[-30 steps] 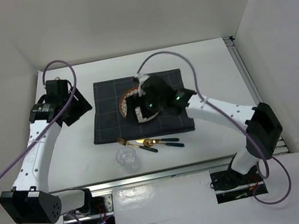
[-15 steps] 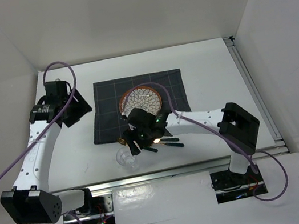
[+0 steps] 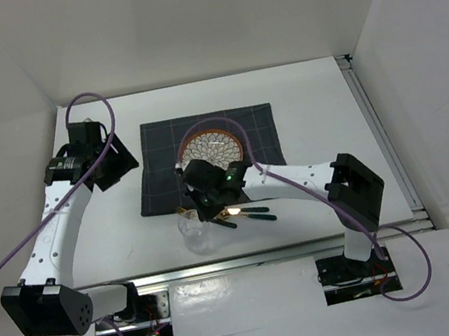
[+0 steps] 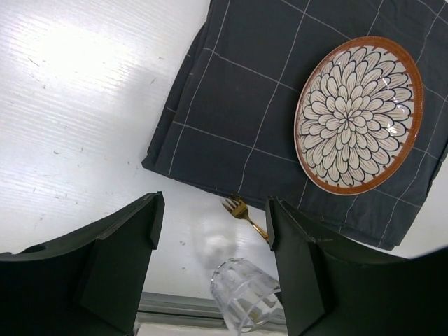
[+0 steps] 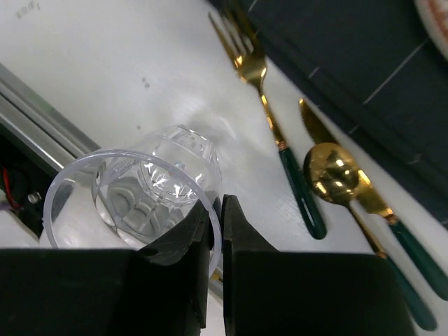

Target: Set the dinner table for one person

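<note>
Next, my right gripper carries the glass (image 3: 190, 226) outward and to the right in the top view and releases it on the placemat's far corner (image 3: 255, 122), since that lies bare.
A clear glass (image 5: 140, 189) is tilted near the front edge of the white dinner table (image 3: 310, 109). My right gripper (image 5: 218, 203) is shut on its rim, one finger inside and one outside. From above, the right gripper (image 3: 203, 211) covers part of the glass (image 3: 190, 226). A flower-patterned plate (image 3: 211, 150) lies on a dark checked placemat (image 3: 160, 171). A gold fork (image 5: 255, 77), spoon (image 5: 336, 171) and knife (image 5: 313, 124), all green-handled, lie in front of the mat. My left gripper (image 3: 105, 158) hovers open at the mat's left, with nothing between its fingers (image 4: 126, 238).
A metal rail (image 3: 249, 259) runs along the table's front edge just in front of the glass. White walls enclose the table at the back and both sides. The left wrist view also takes in the plate (image 4: 360, 112), the fork's tines (image 4: 239, 208) and the glass (image 4: 245, 294).
My right arm swung from over the plate down to the glass by the front edge and shut its jaws on the rim. The glass now leans. The left arm stayed put.
</note>
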### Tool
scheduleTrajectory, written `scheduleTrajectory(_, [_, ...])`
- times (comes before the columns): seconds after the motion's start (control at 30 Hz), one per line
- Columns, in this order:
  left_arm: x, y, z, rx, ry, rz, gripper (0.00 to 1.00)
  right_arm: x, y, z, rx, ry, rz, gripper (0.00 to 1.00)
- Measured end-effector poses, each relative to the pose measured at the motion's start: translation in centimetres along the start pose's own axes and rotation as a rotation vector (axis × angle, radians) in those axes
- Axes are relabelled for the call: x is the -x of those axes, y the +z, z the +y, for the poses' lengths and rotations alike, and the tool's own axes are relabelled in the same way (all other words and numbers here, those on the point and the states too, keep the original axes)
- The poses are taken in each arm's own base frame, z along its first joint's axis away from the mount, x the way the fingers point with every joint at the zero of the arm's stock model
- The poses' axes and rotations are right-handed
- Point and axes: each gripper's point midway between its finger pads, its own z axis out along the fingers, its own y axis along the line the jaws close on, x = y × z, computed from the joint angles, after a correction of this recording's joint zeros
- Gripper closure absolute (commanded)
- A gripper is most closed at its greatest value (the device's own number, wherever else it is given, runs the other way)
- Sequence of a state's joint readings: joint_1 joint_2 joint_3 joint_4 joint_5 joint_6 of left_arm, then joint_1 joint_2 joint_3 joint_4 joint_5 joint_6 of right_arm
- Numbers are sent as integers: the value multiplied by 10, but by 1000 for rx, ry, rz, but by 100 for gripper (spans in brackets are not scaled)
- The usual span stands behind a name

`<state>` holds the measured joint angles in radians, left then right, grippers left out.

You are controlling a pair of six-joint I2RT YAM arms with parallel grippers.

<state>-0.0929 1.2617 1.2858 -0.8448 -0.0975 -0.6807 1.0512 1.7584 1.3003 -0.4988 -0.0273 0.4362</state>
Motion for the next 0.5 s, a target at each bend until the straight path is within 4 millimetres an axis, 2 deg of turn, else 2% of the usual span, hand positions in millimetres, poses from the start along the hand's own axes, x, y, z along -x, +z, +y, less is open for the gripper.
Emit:
scheduleTrajectory(0.1, [0, 0, 0, -1, 0, 0, 23, 26, -16, -12, -56, 20, -51, 100])
scheduleTrajectory(0.17, [0, 0, 0, -1, 0, 1, 23, 46, -30, -33, -103, 60, -89, 100])
scheduleTrajectory(0.23, [-1, 0, -1, -5, 0, 3, 23, 75, -48, -74, -179, 139, -153, 100])
scheduleTrajectory(0.33, [-3, 0, -4, -16, 3, 10, 23, 115, -76, -157, -302, 296, -261, 100])
scheduleTrajectory(0.43, [-15, 5, -9, -30, 18, 36, 23, 132, -106, -243, -427, 448, -334, 100])
scheduleTrajectory(0.5, [-33, 11, -14, -42, 24, 78, 22, 138, -116, -285, -481, 519, -360, 100])
